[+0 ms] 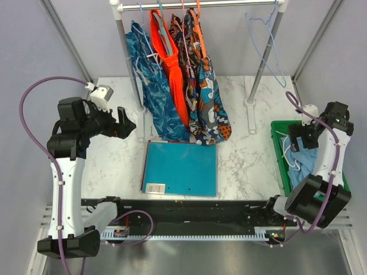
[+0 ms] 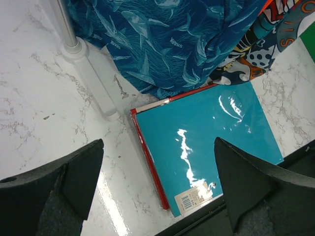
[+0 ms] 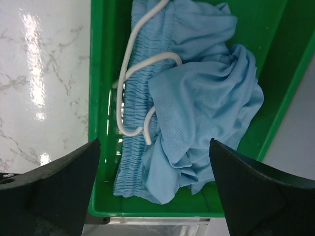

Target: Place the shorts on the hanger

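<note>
I will next reach my right gripper down into the bin onto a loose fold (image 1: 303, 162) (image 3: 166, 129) beside the white drawstring ends, toward the gathered waistband.
The light sky-blue shorts (image 1: 302, 162) lie crumpled in a green bin (image 1: 279, 150) at the table's right edge. In the right wrist view the shorts (image 3: 197, 98) show white drawstrings and a gathered waistband against the bin's left wall (image 3: 101, 73). My right gripper (image 1: 303, 140) hovers open just above them, and its jaws (image 3: 154, 141) hold nothing. The pale blue wire hanger (image 1: 267, 46) hangs on the rail at the back right. Over the left of the table my left gripper (image 1: 125, 123) is open and empty (image 2: 158, 142).
A teal folder (image 1: 180, 169) lies flat at centre front, also in the left wrist view (image 2: 206, 132). Dark blue print shorts (image 1: 155, 91), orange shorts (image 1: 172, 74) and patterned shorts (image 1: 206, 97) hang from the rack rail (image 1: 200, 4). A white rack foot (image 2: 93, 83) stands near the folder.
</note>
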Available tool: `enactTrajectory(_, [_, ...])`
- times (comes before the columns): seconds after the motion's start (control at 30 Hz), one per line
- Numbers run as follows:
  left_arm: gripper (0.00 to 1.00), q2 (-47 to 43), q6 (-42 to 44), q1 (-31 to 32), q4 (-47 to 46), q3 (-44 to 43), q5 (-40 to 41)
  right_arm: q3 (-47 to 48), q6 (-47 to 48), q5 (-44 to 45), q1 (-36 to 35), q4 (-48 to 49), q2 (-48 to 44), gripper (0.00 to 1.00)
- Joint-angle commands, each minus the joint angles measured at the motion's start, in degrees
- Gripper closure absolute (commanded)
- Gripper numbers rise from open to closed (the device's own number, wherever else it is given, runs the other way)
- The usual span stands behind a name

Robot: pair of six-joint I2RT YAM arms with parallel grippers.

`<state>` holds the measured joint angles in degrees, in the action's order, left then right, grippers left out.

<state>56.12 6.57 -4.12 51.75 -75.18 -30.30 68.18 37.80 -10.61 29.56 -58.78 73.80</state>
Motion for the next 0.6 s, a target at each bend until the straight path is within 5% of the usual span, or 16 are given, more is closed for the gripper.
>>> enactTrajectory(0.0, [0.0, 0.0, 4.1, -0.3, -0.6, -1.2, -6.1, 1.0, 5.2, 0.7, 1.4, 2.3, 5.9, 0.02])
enactTrajectory(0.47, [0.01, 0.0, 7.0, -0.2, -0.3, 1.0, -6.5, -10.3, 5.6, 5.3, 1.4, 14.9, 16.6, 0.03])
enactTrajectory(0.57, [0.01, 0.6, 6.9, -0.2, -0.4, 0.6, -6.6, -10.7, 5.0, 3.7, 1.4, 13.4, 15.9, 0.27])
